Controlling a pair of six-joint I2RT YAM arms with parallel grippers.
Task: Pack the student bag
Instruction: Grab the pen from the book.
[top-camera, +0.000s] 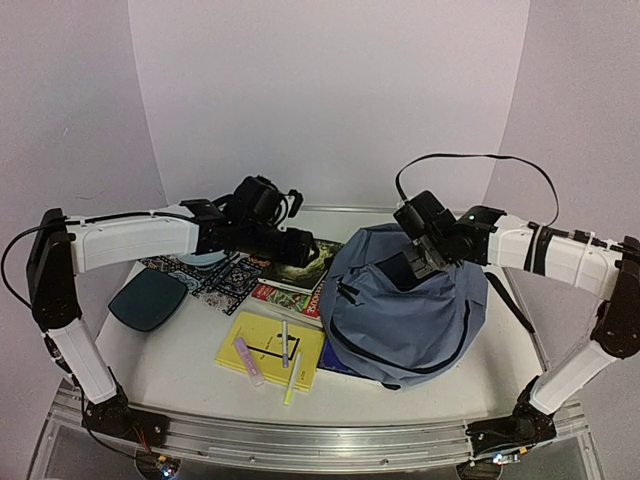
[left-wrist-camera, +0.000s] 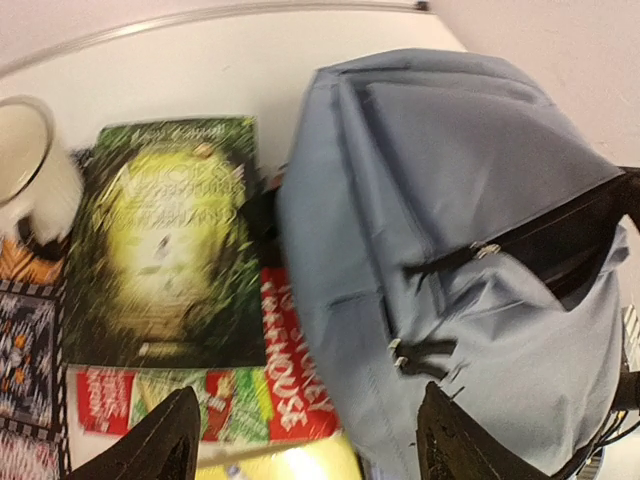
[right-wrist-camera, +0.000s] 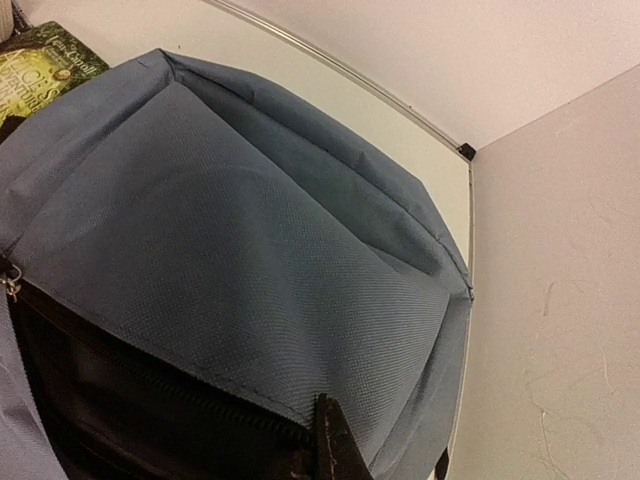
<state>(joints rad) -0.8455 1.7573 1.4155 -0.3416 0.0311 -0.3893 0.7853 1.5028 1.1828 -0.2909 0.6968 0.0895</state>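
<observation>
My open left gripper will move back and down onto the pen's far end and close, because the lilac pen lies uncovered on top of the yellow book.
The student bag (top-camera: 400, 315), a blue-grey backpack, lies at the right of the table with its main zipper partly open. It also shows in the left wrist view (left-wrist-camera: 440, 200) and in the right wrist view (right-wrist-camera: 230, 230). My right gripper (top-camera: 420, 262) is at the bag's top and is shut on the fabric edge by the open zipper; one dark finger (right-wrist-camera: 335, 450) shows there. My left gripper (top-camera: 300, 245) is open and empty, its fingers (left-wrist-camera: 165, 445) spread over the books and the bag's left edge.
A green book (top-camera: 300, 262) lies on a red book (top-camera: 290, 297) left of the bag. A yellow notebook (top-camera: 270, 348) carries several pens (top-camera: 285, 343). A dark teal tray (top-camera: 148, 298) and a patterned cloth (top-camera: 215, 280) lie at left. A white mug (left-wrist-camera: 30, 170) stands near the green book.
</observation>
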